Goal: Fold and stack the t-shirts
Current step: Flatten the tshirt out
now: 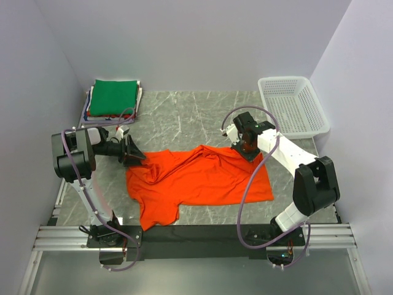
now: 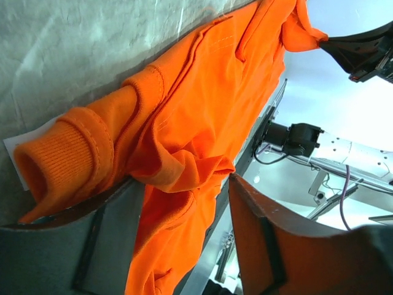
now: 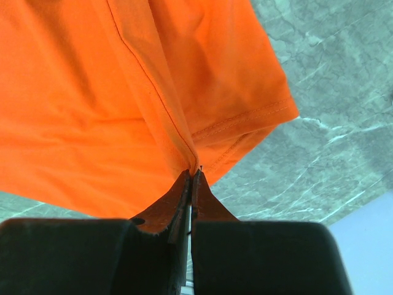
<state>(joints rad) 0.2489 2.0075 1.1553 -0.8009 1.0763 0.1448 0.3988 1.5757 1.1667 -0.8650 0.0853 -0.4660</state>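
The left gripper will stay low at the shirt's corner and close on that orange fold (image 2: 182, 171), since the bunched cloth (image 2: 184, 123) is already between its open fingers.
A bright orange t-shirt (image 1: 202, 178) lies spread and rumpled on the table's middle. My left gripper (image 1: 136, 156) is at the shirt's upper left corner. In the left wrist view (image 2: 184, 184) its jaws stand open, with the shirt's ribbed edge and bunched cloth (image 2: 184, 123) lying in the gap. My right gripper (image 1: 249, 151) is shut on the shirt's far right edge. In the right wrist view (image 3: 192, 176) it pinches a fold of the orange cloth (image 3: 123, 92). A stack of folded shirts with a green one (image 1: 112, 97) on top sits at the back left.
A white lattice basket (image 1: 293, 106) stands at the back right corner. Grey walls close in the left, back and right sides. A metal rail (image 1: 196, 236) with the arm bases runs along the near edge.
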